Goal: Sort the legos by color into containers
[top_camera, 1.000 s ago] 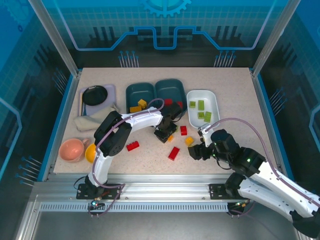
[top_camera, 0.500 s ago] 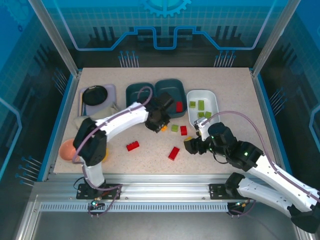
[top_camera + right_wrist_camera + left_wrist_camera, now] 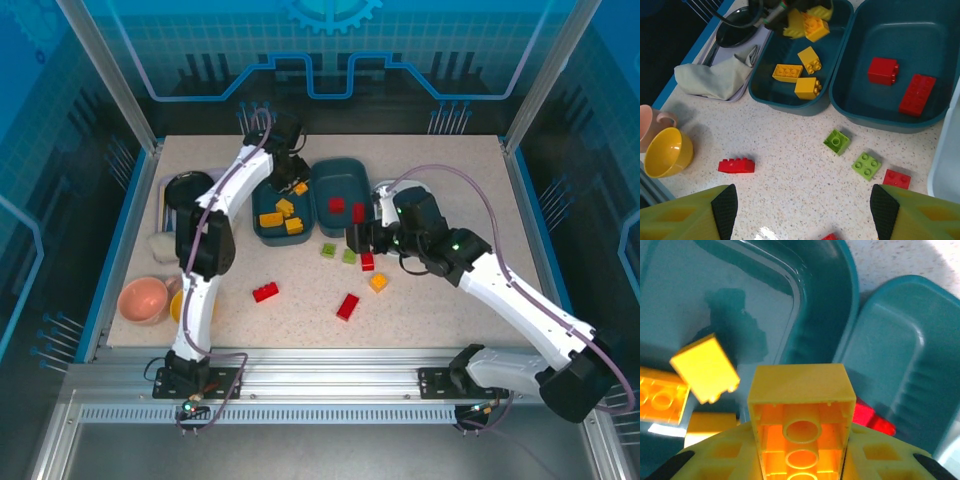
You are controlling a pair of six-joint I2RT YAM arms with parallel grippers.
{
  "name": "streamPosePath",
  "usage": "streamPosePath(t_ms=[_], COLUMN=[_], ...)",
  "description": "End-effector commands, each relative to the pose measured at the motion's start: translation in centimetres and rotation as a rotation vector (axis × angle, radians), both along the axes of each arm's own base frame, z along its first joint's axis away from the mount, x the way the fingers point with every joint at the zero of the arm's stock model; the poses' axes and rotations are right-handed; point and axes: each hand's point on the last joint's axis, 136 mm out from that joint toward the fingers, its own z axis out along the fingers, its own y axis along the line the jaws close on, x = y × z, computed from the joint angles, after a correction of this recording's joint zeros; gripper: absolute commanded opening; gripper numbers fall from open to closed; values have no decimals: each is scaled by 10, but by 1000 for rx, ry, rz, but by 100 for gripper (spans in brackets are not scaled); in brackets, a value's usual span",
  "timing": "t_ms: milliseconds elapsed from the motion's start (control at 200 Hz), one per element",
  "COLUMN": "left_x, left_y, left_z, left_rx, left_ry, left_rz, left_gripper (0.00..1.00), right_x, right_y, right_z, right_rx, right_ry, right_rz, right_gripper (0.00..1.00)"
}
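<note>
The orange-yellow lego (image 3: 800,405) in my left gripper should go down next, toward the bottom of the dark teal container below. I should let it go there because the matching yellow legos are already inside.
My left gripper (image 3: 292,180) hangs over the left dark teal container (image 3: 262,190), shut on an orange-yellow lego (image 3: 800,405), also visible in the right wrist view (image 3: 815,27). Three yellow legos (image 3: 807,87) lie in that container. The right teal container (image 3: 932,45) holds two red legos (image 3: 883,70). My right gripper (image 3: 805,207) hovers open and empty over the table beside two green legos (image 3: 836,141) and a red one (image 3: 896,178). More red legos (image 3: 265,292) and an orange one (image 3: 378,282) lie loose. My right arm covers most of the white container (image 3: 383,192).
A pink mug (image 3: 143,298) and a yellow bowl (image 3: 667,152) sit at the front left. A black plate (image 3: 188,189) on a grey tray and a folded cloth (image 3: 715,77) lie at the back left.
My left arm swung from the table's middle back over the left teal container, carrying the orange-yellow lego. My right arm reached from the front toward the containers, its jaws still open.
</note>
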Motion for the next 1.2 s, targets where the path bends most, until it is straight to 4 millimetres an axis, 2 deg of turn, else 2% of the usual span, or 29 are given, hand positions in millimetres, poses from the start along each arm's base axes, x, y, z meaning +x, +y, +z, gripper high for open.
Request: streamPosePath(t_ms=[0, 105, 175, 250, 315, 385, 520, 660, 800, 930, 1035, 1195], left_x=[-4, -6, -7, -6, -6, -6, -10, -24, -62, -115, -164, -230], left_y=[1, 11, 11, 3, 2, 4, 8, 8, 9, 11, 17, 27], left_z=[-10, -29, -37, -41, -38, -26, 7, 61, 102, 108, 91, 60], left_rx=[5, 20, 10, -25, -29, -20, -18, -46, -72, -119, -133, -141], left_ry=[60, 112, 123, 121, 122, 106, 61, -32, -109, -145, -140, -113], left_rz=[-76, -51, -53, -75, -82, -81, -75, -70, -77, -82, -79, -68], left_gripper=[26, 25, 26, 35, 47, 56, 66, 69, 73, 75, 76, 77], right_x=[8, 11, 11, 11, 10, 9, 6, 3, 1, 6, 16, 37], right_y=[4, 2, 2, 3, 1, -2, -9, -6, 13, 30, 41, 58], right_z=[16, 10, 5, -1, -8, -15, -26, -41, -69, -99, -121, -140], right_rx=[50, 41, 36, 29, 11, -19, -110, -244, -373, -461, -522, -459], right_ry=[-1, 17, 28, 38, 49, 55, 41, 24, 62, 128, 184, 260], right_rz=[0, -10, -11, -10, -9, -8, 8, 72, 164, 195, 166, 29], right_gripper=[73, 73, 73, 73, 73, 73, 73, 73, 72, 72, 73, 75])
